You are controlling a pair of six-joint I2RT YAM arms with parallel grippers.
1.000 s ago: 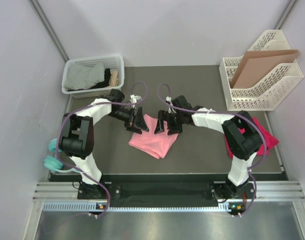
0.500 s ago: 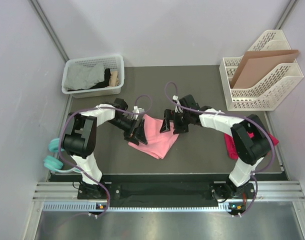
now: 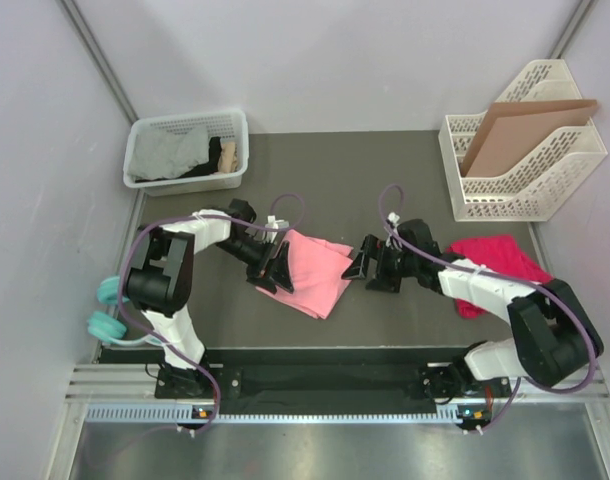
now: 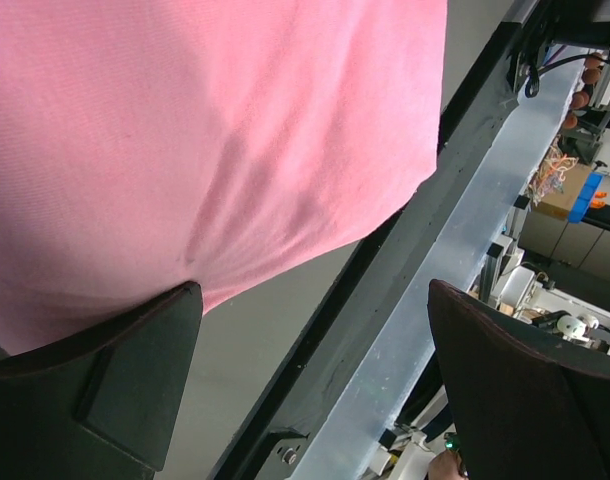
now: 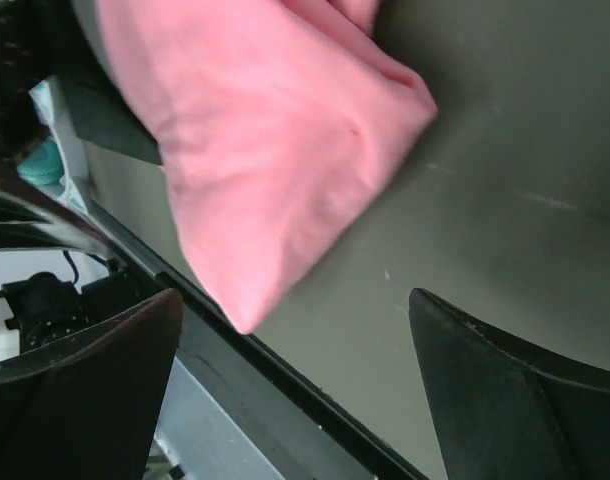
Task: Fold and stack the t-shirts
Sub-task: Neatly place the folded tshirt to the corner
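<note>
My right gripper will next slide its open fingers to the left in the top view around the pink t-shirt's facing edge [image 3: 341, 288] [image 5: 353, 212], which lies that way, clear of them.
A folded light salmon-pink t-shirt [image 3: 313, 270] lies mid-table; it fills the top of the left wrist view [image 4: 215, 130] and shows in the right wrist view [image 5: 265, 140]. My left gripper [image 3: 277, 268] is open at the shirt's left edge, with one finger [image 4: 105, 390] against the cloth and nothing between the jaws [image 4: 310, 385]. Just right of the shirt, my right gripper [image 3: 371, 268] is open and empty [image 5: 295, 390], apart from the cloth. A crumpled magenta-red t-shirt [image 3: 500, 255] lies at the right, partly under the right arm.
A white basket [image 3: 140, 140] with grey and dark cloth stands at the back left. A white file rack [image 3: 545, 195] holding a brown cardboard sheet [image 3: 525, 135] stands at the back right. Teal headphones [image 3: 105, 312] lie left of the table. The black front edge [image 4: 385, 270] is near.
The right arm has drawn back to the right, off the pink t-shirt, uncovering more of the magenta-red one. The left gripper slid slightly nearer along the pink t-shirt's left edge.
</note>
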